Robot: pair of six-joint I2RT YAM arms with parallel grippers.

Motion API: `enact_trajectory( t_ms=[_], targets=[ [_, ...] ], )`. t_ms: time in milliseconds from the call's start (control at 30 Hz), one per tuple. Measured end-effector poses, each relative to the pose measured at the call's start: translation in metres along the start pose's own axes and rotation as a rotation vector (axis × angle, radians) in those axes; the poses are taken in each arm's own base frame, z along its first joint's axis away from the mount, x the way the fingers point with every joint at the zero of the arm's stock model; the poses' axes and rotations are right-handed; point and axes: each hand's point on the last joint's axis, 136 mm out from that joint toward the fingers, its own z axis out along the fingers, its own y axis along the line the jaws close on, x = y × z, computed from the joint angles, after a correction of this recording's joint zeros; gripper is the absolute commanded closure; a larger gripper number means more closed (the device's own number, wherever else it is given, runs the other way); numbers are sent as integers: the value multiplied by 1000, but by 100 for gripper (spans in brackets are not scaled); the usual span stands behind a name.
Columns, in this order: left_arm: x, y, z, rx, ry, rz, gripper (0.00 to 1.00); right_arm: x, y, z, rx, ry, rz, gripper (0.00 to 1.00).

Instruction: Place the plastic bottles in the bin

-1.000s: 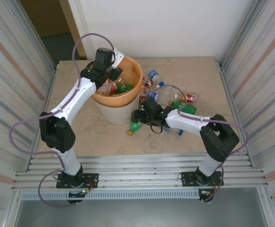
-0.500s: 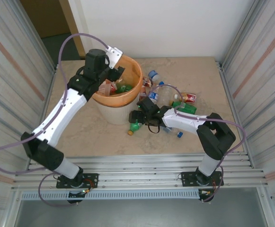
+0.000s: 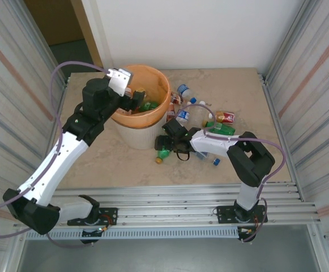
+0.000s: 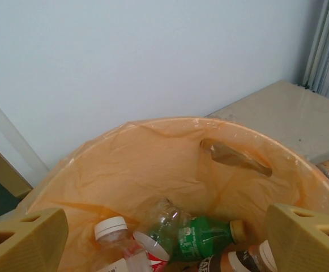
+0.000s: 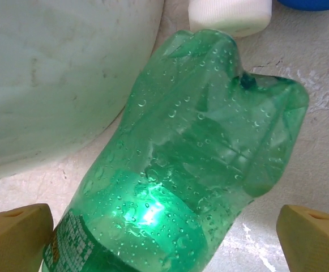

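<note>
My right gripper is above the body of the green bottle (image 3: 163,152), which is tight beside the bin's side. Next, it should ease back from the bin, lower its fingers around the bottle's body and close.
The bin (image 3: 153,116) is an off-white bucket lined with an orange bag, standing at the back left of the table. My left gripper (image 3: 132,96) hangs open over its left rim. In the left wrist view the left gripper (image 4: 164,246) has nothing between its fingers (image 4: 22,241). Below it, inside the bin (image 4: 170,153), lie a green bottle (image 4: 206,238), a clear crushed bottle (image 4: 164,221) and a white-capped bottle (image 4: 114,235). My right gripper (image 3: 167,144) is open low on the table, astride a lying green bottle (image 3: 163,152). That green bottle (image 5: 198,164) lies between the right gripper (image 5: 164,238) fingertips.
More plastic bottles lie right of the bin: a clear blue-capped one (image 3: 184,90), one with a red label (image 3: 227,117) and a green one (image 3: 222,130). The blue cap (image 3: 215,161) near the front is on a clear bottle. The bin's wall (image 5: 56,68) stands close left of the right gripper. Metal walls flank the table.
The left arm has drawn back, its elbow swinging out to the front left, and its gripper has shifted slightly left over the bin while opening wider. The right gripper has edged left around the green bottle.
</note>
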Motion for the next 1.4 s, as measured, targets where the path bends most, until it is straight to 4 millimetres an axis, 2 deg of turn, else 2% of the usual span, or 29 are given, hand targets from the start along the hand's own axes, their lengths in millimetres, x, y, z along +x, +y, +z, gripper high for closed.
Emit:
enact_trajectory(
  t_ms=[367,700,933,1233,1400],
  targets=[
    [12,-5,-10,19,-26,-120,9,4,-6,3,17,24,-6,14],
    [6,-7,-9,32,-59,-167,8,16,-14,8,42,76,-37,23],
    [11,-7,-8,33,-53,-182,8,20,-18,10,62,88,-67,37],
    [14,-8,-7,33,-47,-193,8,25,-13,9,54,92,-103,66],
    [18,-8,-5,33,-36,-210,8,27,-22,-1,70,74,-107,72]
  ],
)
